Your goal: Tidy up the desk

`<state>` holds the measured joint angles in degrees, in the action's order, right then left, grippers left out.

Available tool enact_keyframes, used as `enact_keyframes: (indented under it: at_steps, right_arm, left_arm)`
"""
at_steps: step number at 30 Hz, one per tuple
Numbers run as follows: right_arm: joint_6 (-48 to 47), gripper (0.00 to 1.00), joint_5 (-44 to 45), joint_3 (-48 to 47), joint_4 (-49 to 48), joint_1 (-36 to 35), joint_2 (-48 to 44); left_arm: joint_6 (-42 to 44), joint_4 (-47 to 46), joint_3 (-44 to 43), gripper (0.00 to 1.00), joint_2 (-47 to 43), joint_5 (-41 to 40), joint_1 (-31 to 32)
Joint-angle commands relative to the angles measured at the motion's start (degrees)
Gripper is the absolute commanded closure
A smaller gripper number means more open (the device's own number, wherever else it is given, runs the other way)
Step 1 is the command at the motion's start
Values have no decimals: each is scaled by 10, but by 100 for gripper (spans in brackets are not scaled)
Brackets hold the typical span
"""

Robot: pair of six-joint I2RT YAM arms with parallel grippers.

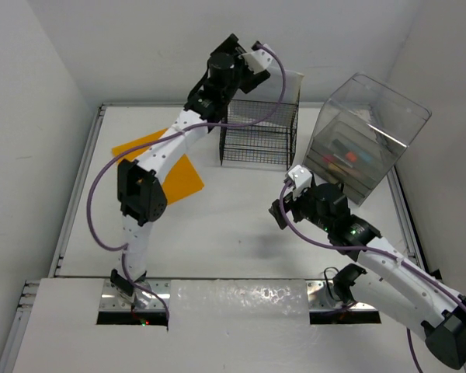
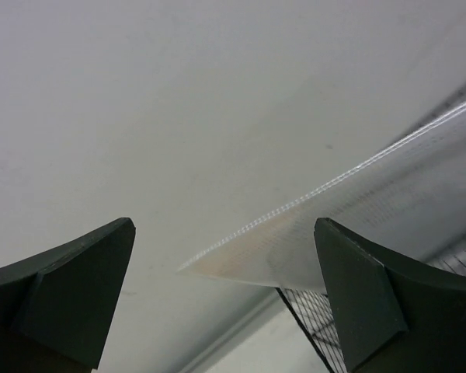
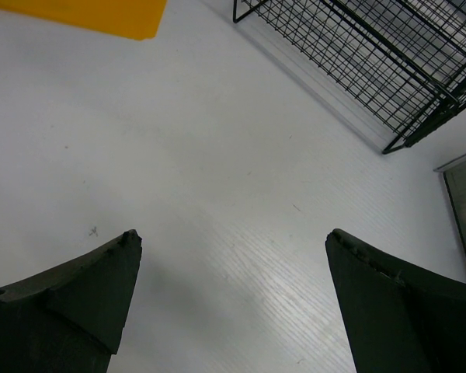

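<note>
I should next lift my right gripper, and then I need to reach outward with it from the desk [image 1: 225,233] to the white sheet in the rack.
The white desk [image 1: 225,233] carries an orange folder [image 1: 175,171] at the back left, partly under my left arm. A black wire-mesh rack [image 1: 256,140] stands at the back middle with a translucent white sheet [image 1: 293,87] upright in it. My left gripper [image 1: 258,74] is raised over the rack's top. In the left wrist view it [image 2: 225,233] is open, and the sheet's corner [image 2: 342,225] lies between the jaws, nearer the left finger [image 2: 357,295], not clamped. My right gripper [image 1: 282,211] is open and empty above bare desk [image 3: 217,140], as the right wrist view [image 3: 233,241] shows.
A clear plastic drawer box [image 1: 365,140] with small coloured items stands at the back right, close to my right arm. The right wrist view shows the orange folder's edge [image 3: 101,14] and the rack [image 3: 373,54] ahead. Silver rails [image 1: 78,194] edge the desk, and white walls enclose it.
</note>
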<state>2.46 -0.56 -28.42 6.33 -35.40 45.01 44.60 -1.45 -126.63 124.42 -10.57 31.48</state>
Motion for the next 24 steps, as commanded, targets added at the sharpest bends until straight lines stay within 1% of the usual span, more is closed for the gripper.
enact_keyframes:
  at_steps: [1,2,4,6,7,8,9,10,11,12,13,14,15,16,17,18,19,20,21,22,23,24]
  right_arm:
    - [10,1,-13,5,-21,1,-5]
    - [11,1,-15,6,-22,1,-5]
    - [12,1,-16,8,-31,1,-3]
    - [15,1,-11,3,-53,1,3]
    - [15,2,-7,-12,-60,0,22]
    - [15,17,-2,-26,-80,1,37]
    - [16,30,4,-43,-104,1,57]
    - [18,44,4,-91,-111,0,109]
    - [19,61,15,-122,-111,0,139]
    - [21,86,47,-152,-98,1,170]
    - [22,91,65,-217,-86,2,202]
    - [24,94,82,-252,-72,2,264]
    - [26,97,91,-282,-38,4,294]
    - [33,98,88,-340,-24,10,324]
    - [37,99,83,-367,-12,14,378]
    - [43,100,78,-391,4,17,402]
    - [49,100,71,-433,10,23,426]
    - [49,100,75,-456,16,24,470]
    - [51,100,81,-475,26,31,492]
    - [52,100,90,-517,32,34,513]
    - [49,100,93,-537,37,38,534]
    - [46,100,97,-558,46,45,573]
  left_arm:
    - [-51,91,27,0,-102,70,11]
    - [-67,142,15,0,-115,77,12]
    - [-71,173,16,0,-140,76,12]
    - [-82,196,35,0,-157,50,11]
    - [-87,210,37,0,-169,44,11]
    - [-101,233,39,0,-175,31,10]
    - [-108,244,38,1,-181,21,7]
    - [-119,251,33,1,-189,11,5]
    - [-139,271,27,0,-193,1,0]
    - [-151,285,21,1,-197,0,-15]
    - [-177,311,8,0,-204,6,-25]
    - [-187,323,5,0,-209,14,-36]
    - [-197,331,8,0,-215,19,-61]
    - [-213,342,18,0,-231,29,-77]
    - [-220,348,24,0,-240,34,-91]
    - [-226,354,30,1,-247,41,-119]
    - [-230,371,37,0,-260,46,-132]
    - [-241,380,42,0,-266,64,-162]
    - [-251,388,45,0,-271,81,-182]
    - [-273,401,58,0,-283,98,-202]
    - [-282,405,66,0,-289,144,-240]
    - [-288,407,79,0,-295,158,-258]
